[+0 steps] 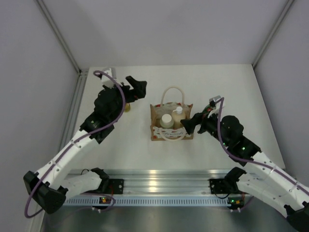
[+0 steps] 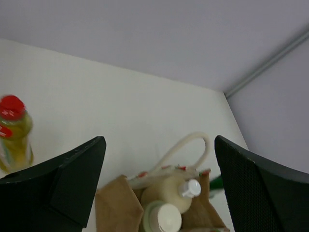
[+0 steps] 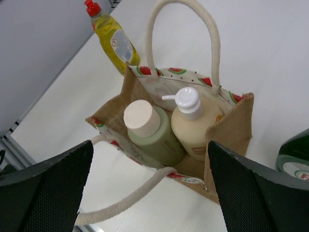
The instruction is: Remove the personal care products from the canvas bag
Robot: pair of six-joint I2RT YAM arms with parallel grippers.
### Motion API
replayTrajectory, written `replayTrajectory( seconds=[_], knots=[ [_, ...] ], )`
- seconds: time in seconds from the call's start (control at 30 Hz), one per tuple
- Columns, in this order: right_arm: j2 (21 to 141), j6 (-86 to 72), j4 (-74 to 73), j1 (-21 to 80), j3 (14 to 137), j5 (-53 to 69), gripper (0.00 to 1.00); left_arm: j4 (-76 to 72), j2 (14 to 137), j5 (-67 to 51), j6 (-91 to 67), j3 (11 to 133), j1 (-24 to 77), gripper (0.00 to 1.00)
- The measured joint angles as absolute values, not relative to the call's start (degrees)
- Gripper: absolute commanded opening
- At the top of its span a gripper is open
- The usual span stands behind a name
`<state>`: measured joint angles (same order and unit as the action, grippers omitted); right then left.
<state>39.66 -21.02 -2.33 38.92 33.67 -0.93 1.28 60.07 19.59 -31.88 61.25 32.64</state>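
Note:
The pump is lower and farther outward than the robot's right gripper, inside the bag, so the right gripper will next go outward and down onto the cream bottle's white pump.
The canvas bag stands open at the table's middle, also in the left wrist view and the right wrist view. Inside it stand the cream bottle and the grey-green cylinder. The yellow bottle stands on the table left of the bag. The dark green bottle sits on the table right of the bag, mostly cut off. My left gripper is open and empty, up and left of the bag. My right gripper is open and empty at the bag's right side.
A rope handle hangs out over the bag's near side, and the other stands up at the far side. Grey walls enclose the white table on three sides. A metal rail runs along the near edge.

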Motion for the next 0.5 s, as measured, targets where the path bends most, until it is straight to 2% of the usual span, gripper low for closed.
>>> replayTrajectory(
  seconds=[0.13, 0.2, 0.37, 0.5],
  knots=[
    [44.34, -18.76, -3.46, 38.92, 39.18, -2.83, 0.94, 4.03, 63.90, 15.51, -33.67, 57.93, 39.68, 0.96],
    [46.54, -16.80, -3.70, 38.92, 40.84, -3.38, 0.87, 6.22, 65.98, 14.61, -34.41, 55.53, 42.13, 0.96],
    [53.19, -11.51, -4.43, 38.92, 44.07, -4.75, 0.77, 9.89, 68.12, 16.62, -34.83, 52.27, 46.24, 0.95],
    [59.94, -7.92, -5.56, 38.92, 47.81, -5.43, 0.76, 10.48, 69.34, 19.11, -34.79, 52.27, 48.05, 0.94]
  ],
)
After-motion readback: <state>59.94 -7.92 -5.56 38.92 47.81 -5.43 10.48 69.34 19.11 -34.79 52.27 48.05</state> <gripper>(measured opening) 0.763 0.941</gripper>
